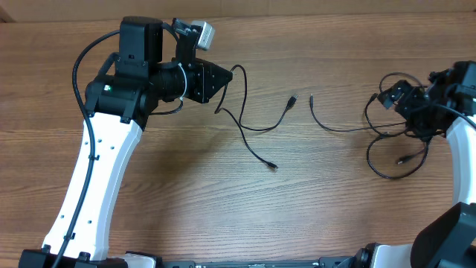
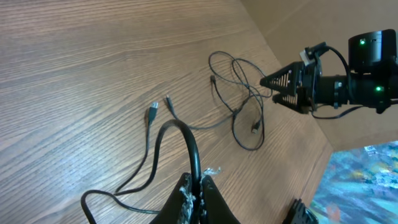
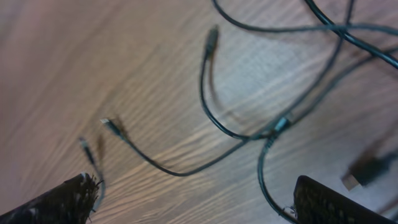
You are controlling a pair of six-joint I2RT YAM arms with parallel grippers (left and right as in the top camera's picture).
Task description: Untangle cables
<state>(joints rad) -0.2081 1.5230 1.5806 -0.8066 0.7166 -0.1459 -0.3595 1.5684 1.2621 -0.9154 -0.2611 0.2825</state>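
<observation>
The robot will move its left gripper to the right in the overhead view, toward its cable's far plug (image 1: 292, 101) (image 2: 153, 111), and let go of the cable, because the cable is already clear of the tangle.
The cables are thin black cords on the wooden table. My left gripper (image 1: 223, 83) is shut on one cable (image 1: 291, 100). In the left wrist view that cable (image 2: 186, 134) arcs up out of the closed jaws (image 2: 200, 190), and its plug ends lie on the wood. A second cable (image 1: 342, 129) runs right into a tangle of loops (image 1: 401, 158). The tangle also shows in the left wrist view (image 2: 242, 112). My right gripper (image 1: 390, 115) is open above this tangle. In the right wrist view its fingers (image 3: 199, 199) stand wide apart, with cable strands (image 3: 214, 124) on the table below them.
The wooden table (image 1: 186, 193) fills the views. Its far edge shows in the left wrist view (image 2: 323, 155), close to the tangle. The right arm (image 2: 348, 81) shows there too. Thick black cables run fixed along the white left arm (image 1: 89, 171).
</observation>
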